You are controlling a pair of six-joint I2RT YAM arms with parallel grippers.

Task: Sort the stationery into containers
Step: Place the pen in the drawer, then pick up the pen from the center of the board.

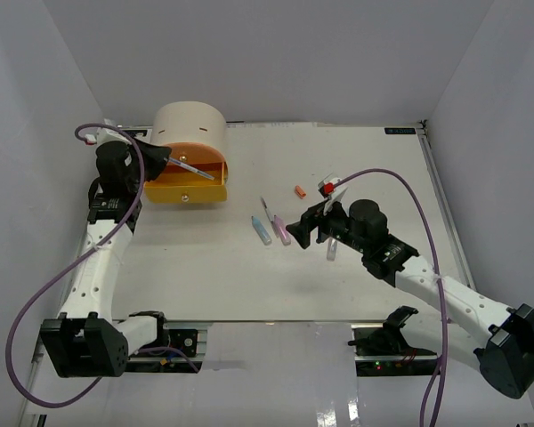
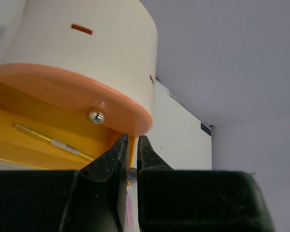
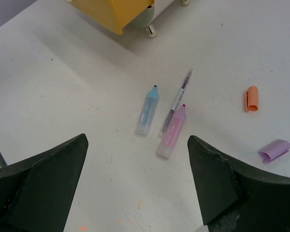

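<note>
The right gripper moves down and to the left in the top view next and fits its fingers between the highlighters, since the thin pen's near end (image 1: 273, 231) (image 3: 163, 130) lies that way.
The beige half-cylinder cabinet (image 1: 191, 124) stands at the back left. Its yellow drawer (image 1: 185, 189) is pulled open below the orange drawer (image 2: 72, 89). A thin yellow pen (image 2: 53, 141) lies inside the yellow drawer. My left gripper (image 1: 166, 160) is shut on a thin pale pen (image 1: 196, 170) and holds it over the open drawer; the pen's end (image 2: 131, 174) shows between the jaws. My right gripper (image 3: 137, 140) is open and empty, hovering over a blue highlighter (image 3: 147, 111), a pink highlighter (image 3: 172, 131) and a thin pen (image 3: 176, 99) on the table.
An orange cap (image 3: 252, 98) and a purple cap (image 3: 275, 149) lie right of the highlighters. A pale marker (image 1: 332, 249) lies under the right arm. White walls enclose the table.
</note>
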